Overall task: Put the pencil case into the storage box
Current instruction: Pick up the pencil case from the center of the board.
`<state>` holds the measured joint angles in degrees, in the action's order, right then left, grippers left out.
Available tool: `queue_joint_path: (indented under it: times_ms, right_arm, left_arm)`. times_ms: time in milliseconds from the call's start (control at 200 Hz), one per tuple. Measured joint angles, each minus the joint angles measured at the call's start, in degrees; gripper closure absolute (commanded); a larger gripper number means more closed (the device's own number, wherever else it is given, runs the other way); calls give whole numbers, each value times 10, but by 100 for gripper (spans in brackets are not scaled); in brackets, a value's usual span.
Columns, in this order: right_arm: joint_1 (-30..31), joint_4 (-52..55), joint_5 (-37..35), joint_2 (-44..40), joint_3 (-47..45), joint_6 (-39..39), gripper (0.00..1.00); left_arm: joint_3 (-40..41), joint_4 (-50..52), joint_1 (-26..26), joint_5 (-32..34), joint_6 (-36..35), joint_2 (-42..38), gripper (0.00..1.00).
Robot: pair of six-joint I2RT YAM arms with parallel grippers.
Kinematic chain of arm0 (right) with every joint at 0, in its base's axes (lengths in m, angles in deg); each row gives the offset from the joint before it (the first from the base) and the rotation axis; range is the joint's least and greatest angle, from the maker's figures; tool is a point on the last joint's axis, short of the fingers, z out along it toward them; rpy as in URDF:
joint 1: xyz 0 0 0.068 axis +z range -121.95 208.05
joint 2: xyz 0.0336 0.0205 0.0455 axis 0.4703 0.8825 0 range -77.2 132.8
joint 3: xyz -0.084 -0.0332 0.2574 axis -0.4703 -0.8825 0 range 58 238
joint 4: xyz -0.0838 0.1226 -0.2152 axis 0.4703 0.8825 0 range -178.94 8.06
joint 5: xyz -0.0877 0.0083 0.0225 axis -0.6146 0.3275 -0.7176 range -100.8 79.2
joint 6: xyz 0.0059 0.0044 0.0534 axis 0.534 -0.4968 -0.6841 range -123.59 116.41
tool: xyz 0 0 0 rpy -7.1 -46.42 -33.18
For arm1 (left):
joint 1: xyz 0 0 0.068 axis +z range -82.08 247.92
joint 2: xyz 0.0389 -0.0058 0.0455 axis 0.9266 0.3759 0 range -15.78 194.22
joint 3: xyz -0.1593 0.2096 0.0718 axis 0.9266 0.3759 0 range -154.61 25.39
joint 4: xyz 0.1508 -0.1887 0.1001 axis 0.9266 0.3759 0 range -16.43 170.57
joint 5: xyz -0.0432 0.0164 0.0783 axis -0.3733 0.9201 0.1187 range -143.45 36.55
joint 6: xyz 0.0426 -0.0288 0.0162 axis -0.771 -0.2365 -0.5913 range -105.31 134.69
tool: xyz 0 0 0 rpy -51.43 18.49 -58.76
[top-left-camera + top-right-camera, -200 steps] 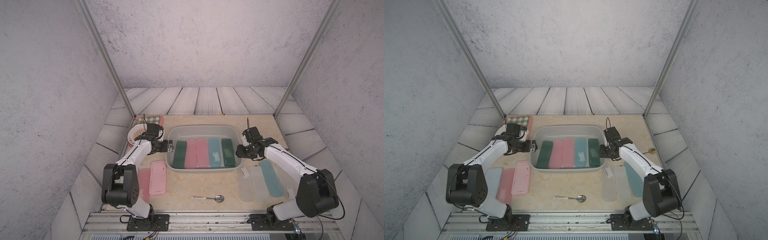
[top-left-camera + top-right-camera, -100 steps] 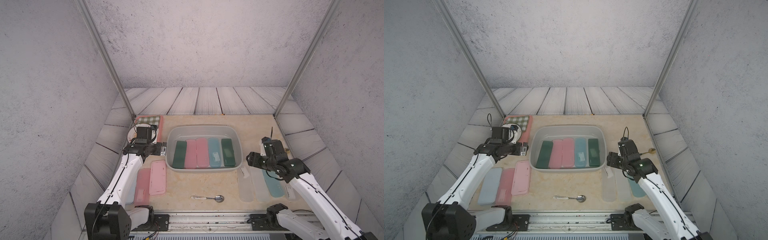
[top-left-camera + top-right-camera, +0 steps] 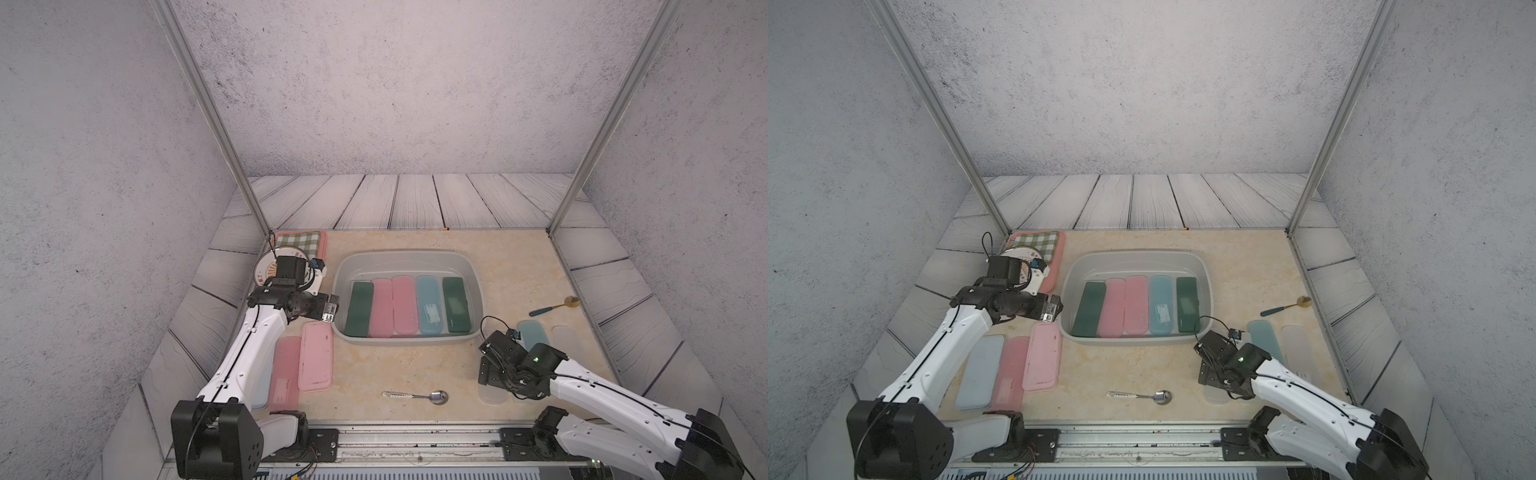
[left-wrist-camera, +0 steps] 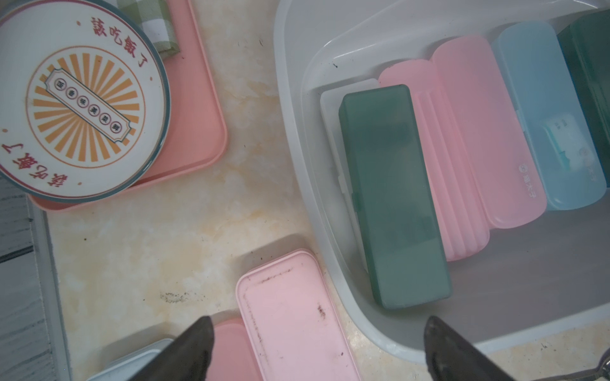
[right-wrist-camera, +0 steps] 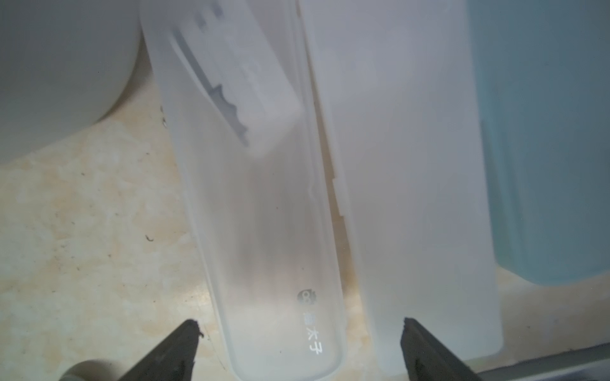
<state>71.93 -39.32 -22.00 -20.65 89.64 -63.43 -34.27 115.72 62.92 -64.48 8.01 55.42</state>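
My right gripper moves down toward the steel spoon next, onto the clear pencil case's near end [image 3: 493,393] [image 5: 286,333], since that nearer end lies below its open fingers.
The storage box [image 3: 405,252] is a light grey tub in mid-table, seen in both top views, with several pencil cases lying side by side in it: dark green [image 3: 359,309], two pink, blue and dark green. My left gripper [image 3: 330,309] is open and empty beside the box's left wall, above a pale pink pencil case [image 4: 297,316] on the table. My right gripper [image 5: 298,323] is open, low over a clear pencil case [image 5: 264,214] at the near right, its fingers either side of the case's end without touching it. My right arm partly hides that case from above.
More pencil cases lie on the table: pink [image 3: 284,374] and light blue [image 3: 980,372] at the left, clear [image 5: 412,165] and teal [image 3: 532,334] at the right. A steel spoon [image 3: 415,395] lies near the front, a gold spoon [image 3: 555,307] at the right. A plate [image 4: 82,99] sits on the pink tray [image 3: 322,245].
My right arm has drawn back from the box's right wall to the near right over the clear case, and its jaws have opened wide. My left gripper stays open beside the box.
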Motion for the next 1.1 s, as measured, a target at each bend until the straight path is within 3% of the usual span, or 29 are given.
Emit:
queue_joint_path:
  times_ms: [230,395,651,896,1101]
  right_arm:
    - [11,-54,45,36,-25,5,14]
    - [11,-61,40,52,-22,4,8]
    - [11,-73,21,145,17,7,7]
    - [12,-104,13,185,31,11,37]
    - [23,-85,1,142,17,0,41]
  left_arm:
    - [0,1,0,-4,0,12,0]
    - [0,1,0,-3,0,13,0]
    - [0,1,0,-4,0,21,0]
    - [0,1,1,-4,0,24,0]
    - [0,1,1,-4,0,27,0]
